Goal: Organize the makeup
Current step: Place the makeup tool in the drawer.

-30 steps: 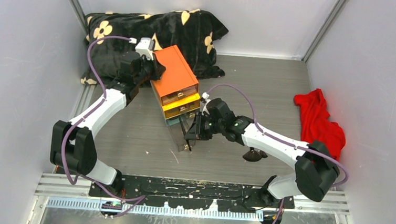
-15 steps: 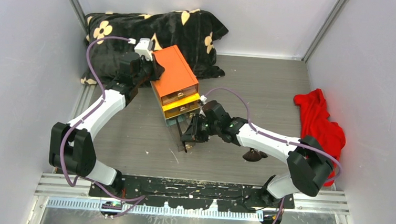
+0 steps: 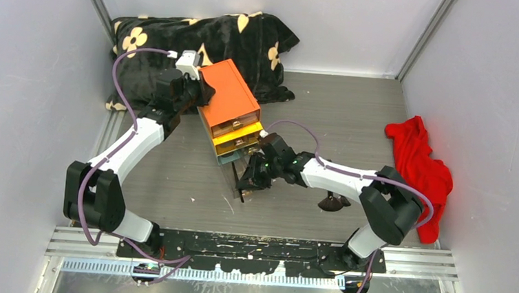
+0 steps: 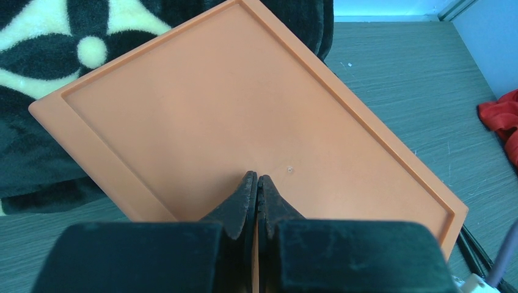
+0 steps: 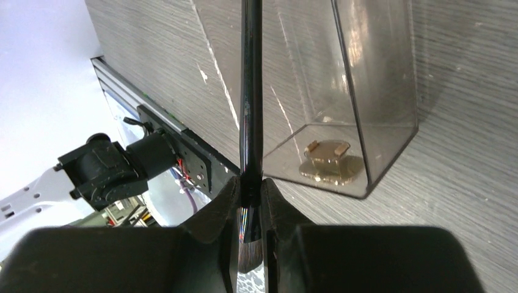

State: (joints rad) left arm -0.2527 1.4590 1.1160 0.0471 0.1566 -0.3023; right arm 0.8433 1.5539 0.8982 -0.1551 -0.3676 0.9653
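Observation:
The brush's bristles stick out over the drawer's front, so my right gripper will next move outward and release the brush (image 5: 251,91) over the drawer's bottom, which is outward of my fingers.
My right gripper (image 5: 250,190) is shut on a slim black makeup brush (image 5: 251,91), pinching it just above the bristles. The handle points away over the near left wall of a clear smoky drawer (image 5: 379,104) with a gold pull (image 5: 327,162). Seen from above, the right gripper (image 3: 250,180) hangs over that drawer, pulled out of the orange-topped box (image 3: 229,96). My left gripper (image 4: 256,180) is shut with nothing in it, tips pressed on the box's orange lid (image 4: 201,104). Two other makeup brushes are visible on the table.
A black blanket with cream flowers (image 3: 202,36) lies behind the box. A red cloth (image 3: 418,161) sits at the right wall. A small dark thing (image 3: 332,204) lies on the table beside my right forearm. The arm bases' rail (image 3: 250,246) runs along the near edge.
My right gripper has shifted a little left and nearer with the brush, ending over the pulled-out drawer. The left arm has stayed on the box lid.

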